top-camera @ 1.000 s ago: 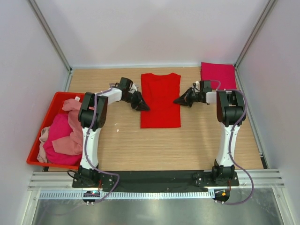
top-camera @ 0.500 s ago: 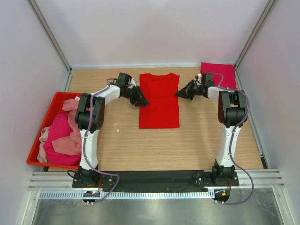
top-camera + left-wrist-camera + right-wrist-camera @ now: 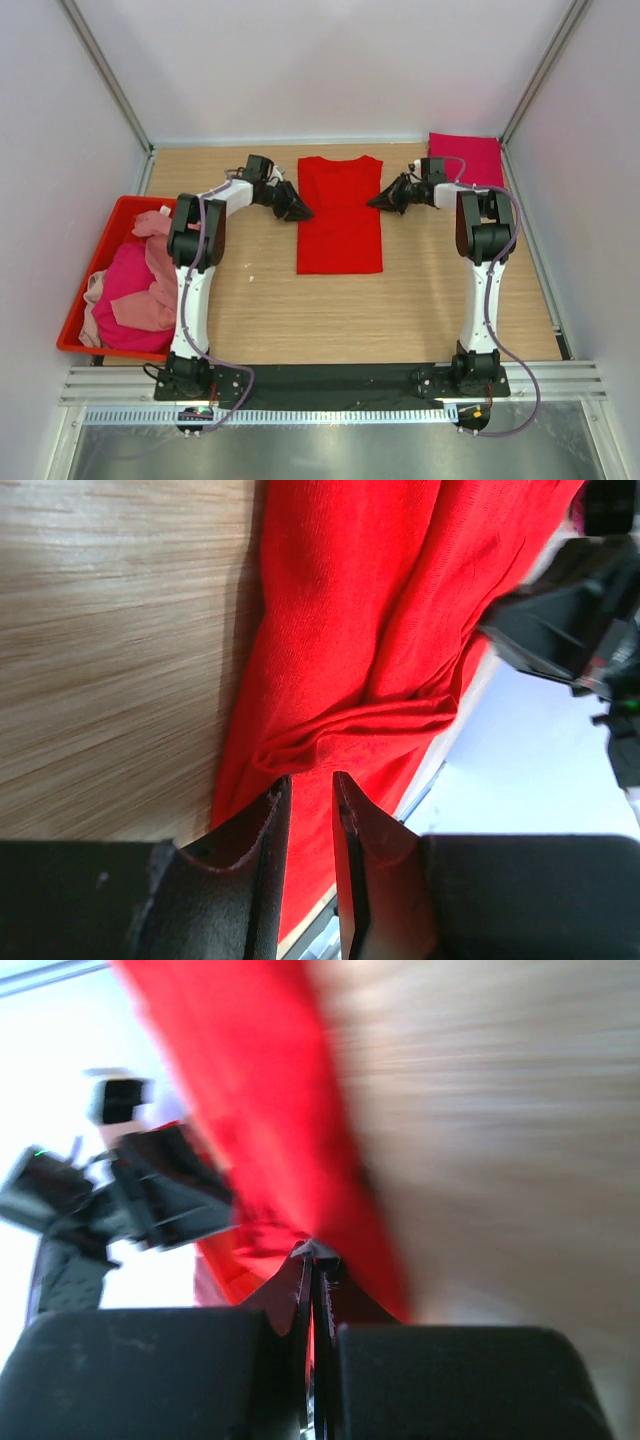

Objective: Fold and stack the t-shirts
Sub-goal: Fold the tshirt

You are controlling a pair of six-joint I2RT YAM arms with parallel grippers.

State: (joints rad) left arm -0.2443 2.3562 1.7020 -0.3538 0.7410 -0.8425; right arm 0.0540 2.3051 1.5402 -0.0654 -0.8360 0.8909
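I will next drag the pinched cloth back toward the arm bases with my right gripper and let go of it, because there is bare table between the red t-shirt (image 3: 340, 220) and the table's near edge.
A bright red t-shirt (image 3: 340, 220), folded into a long strip, lies flat on the wooden table. My left gripper (image 3: 298, 212) is at its left edge. In the left wrist view its jaws (image 3: 307, 777) stand a narrow gap apart, with a wrinkle of red cloth (image 3: 350, 725) just past the tips. My right gripper (image 3: 373, 201) is at the shirt's right edge. In the blurred right wrist view it (image 3: 314, 1252) is shut, with red cloth (image 3: 250, 1110) drawn up to its tips. A folded magenta shirt (image 3: 466, 160) lies at the back right.
A red plastic bin (image 3: 75, 330) at the left table edge holds loose pale pink (image 3: 160, 285) and magenta (image 3: 125, 285) shirts. White walls close in the back and sides. The arm bases stand at the near edge.
Both grippers have slid toward the back of the table along the red shirt's sides. The shirt has shifted slightly left.
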